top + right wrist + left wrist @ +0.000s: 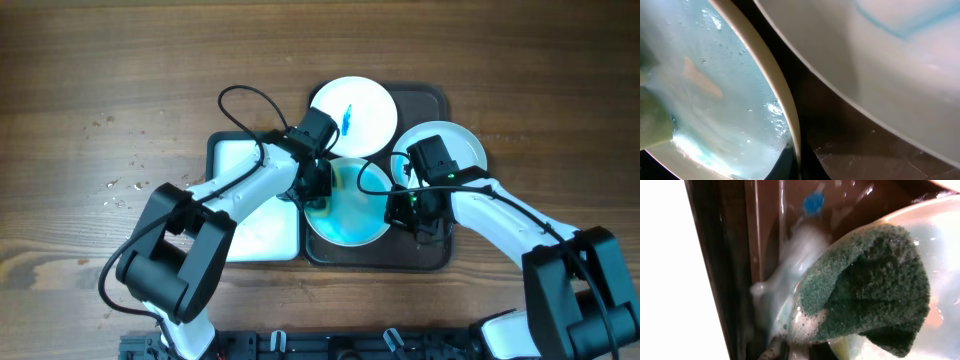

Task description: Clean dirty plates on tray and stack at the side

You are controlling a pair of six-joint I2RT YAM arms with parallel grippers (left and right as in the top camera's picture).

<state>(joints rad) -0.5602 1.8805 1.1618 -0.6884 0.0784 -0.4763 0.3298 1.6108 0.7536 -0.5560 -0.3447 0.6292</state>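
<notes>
I will next lift my left gripper off the plate and move it onto the white board (672, 285) to let go of the sponge (870, 285), because the board is to its left in the overhead view.
A soapy, blue-smeared plate (348, 208) lies in the middle of the dark brown tray (430, 255). My left gripper (316, 187) is shut on a green sponge (870, 285), which presses foam onto the plate's left side. My right gripper (404, 207) is shut on the plate's right rim (790, 125), with one finger inside and one outside. A white plate with a blue smear (352, 113) sits at the tray's back. Another white plate (447, 148) sits at the right, and in the right wrist view (880, 60) it shows a blue line.
A white rectangular board (250, 205) lies left of the tray, under my left arm. Small drops of water (115, 190) are scattered on the wooden table at the far left.
</notes>
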